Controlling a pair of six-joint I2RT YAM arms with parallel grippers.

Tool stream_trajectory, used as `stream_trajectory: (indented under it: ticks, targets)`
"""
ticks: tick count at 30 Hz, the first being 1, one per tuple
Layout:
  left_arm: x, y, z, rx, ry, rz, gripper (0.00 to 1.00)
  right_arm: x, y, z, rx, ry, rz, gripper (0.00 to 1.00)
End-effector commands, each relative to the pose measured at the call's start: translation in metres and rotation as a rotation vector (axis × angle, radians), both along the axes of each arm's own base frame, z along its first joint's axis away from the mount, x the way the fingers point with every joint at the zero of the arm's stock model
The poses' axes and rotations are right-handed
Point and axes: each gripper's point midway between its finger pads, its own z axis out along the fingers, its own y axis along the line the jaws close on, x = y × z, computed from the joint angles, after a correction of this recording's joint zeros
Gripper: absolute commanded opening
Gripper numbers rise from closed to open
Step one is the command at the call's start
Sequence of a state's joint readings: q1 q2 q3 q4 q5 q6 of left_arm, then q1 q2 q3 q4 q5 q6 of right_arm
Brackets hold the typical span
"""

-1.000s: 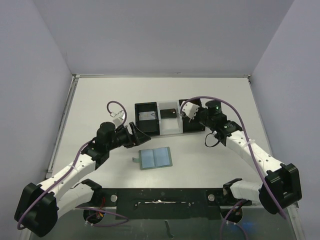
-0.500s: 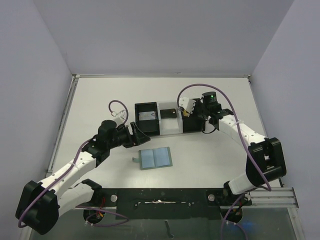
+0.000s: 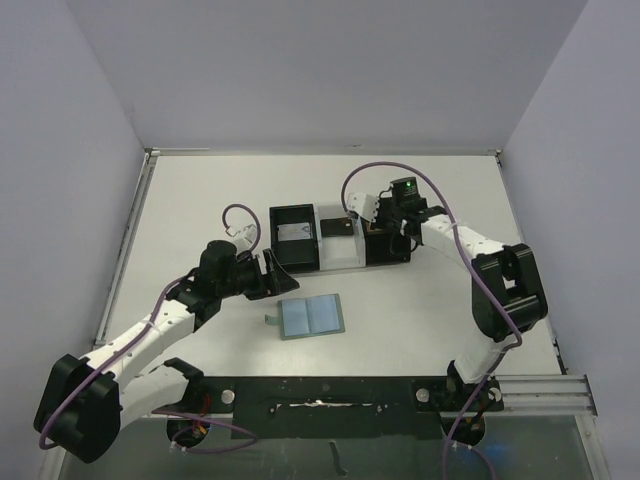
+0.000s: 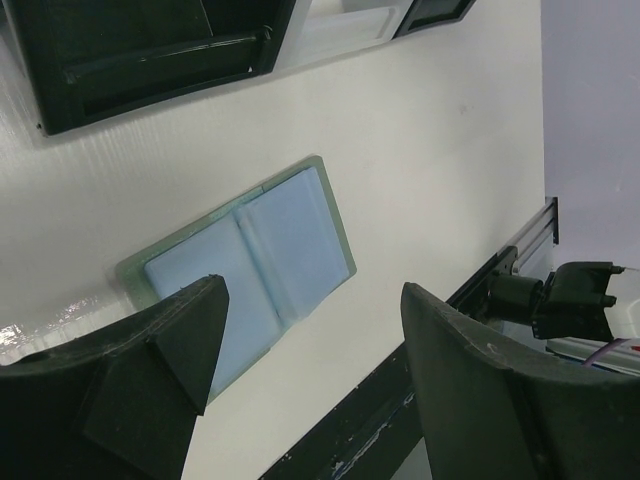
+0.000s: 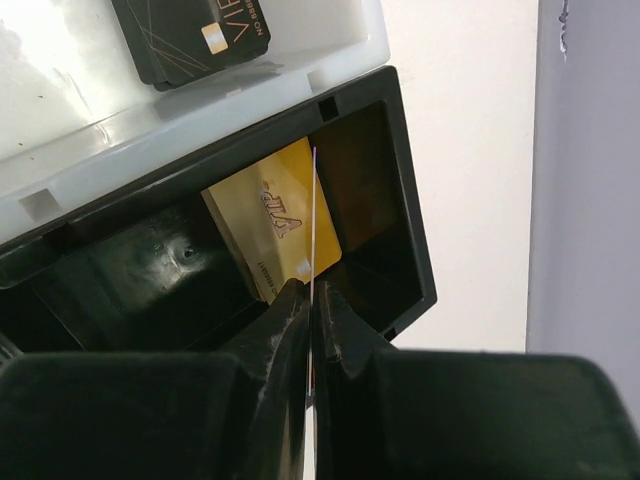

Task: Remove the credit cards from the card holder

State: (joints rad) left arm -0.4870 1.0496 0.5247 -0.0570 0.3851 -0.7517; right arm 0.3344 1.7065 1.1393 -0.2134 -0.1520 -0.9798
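Note:
The box below the robot's fingers is open, so the right gripper will next lower the pale card toward the gold-orange card in the black box and then open.
The card holder lies open on the table, sage-green rim and pale blue inside; it also shows in the left wrist view. My left gripper is open and empty, hovering up and left of it. My right gripper is over the right black box and is shut on a thin pale card seen edge-on. A gold-orange card lies inside that box below the jaws. A dark card lies in the white tray. A grey card lies in the left black box.
The two black boxes and the white tray stand in a row across the middle of the table. A black rail runs along the near edge between the arm bases. Purple walls close the sides and back.
My right gripper has swung left and further back, from beside the right black box to over it, with the thin card. The left gripper has edged slightly right. The card holder has not moved.

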Motion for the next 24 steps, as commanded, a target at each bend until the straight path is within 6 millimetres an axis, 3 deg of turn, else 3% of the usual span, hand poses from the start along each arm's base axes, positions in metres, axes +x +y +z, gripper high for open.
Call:
stream_trajectory:
  ticks: [1,7,15,24]
  targets:
    - [0.009,-0.004,0.025,-0.026,-0.073,-0.024,0.69,0.025,0.003,0.019,-0.017,-0.119,0.02,0.02]
    - [0.007,-0.003,0.02,-0.025,-0.061,-0.021,0.69,0.036,0.015,0.0,0.001,-0.127,0.043,0.02]
    - [0.003,-0.001,0.019,-0.029,-0.066,-0.017,0.69,0.03,0.011,-0.018,-0.04,-0.086,0.063,0.1]
    - [0.005,-0.003,0.016,-0.028,-0.049,-0.024,0.69,0.021,0.009,-0.02,-0.042,-0.022,0.085,0.32]
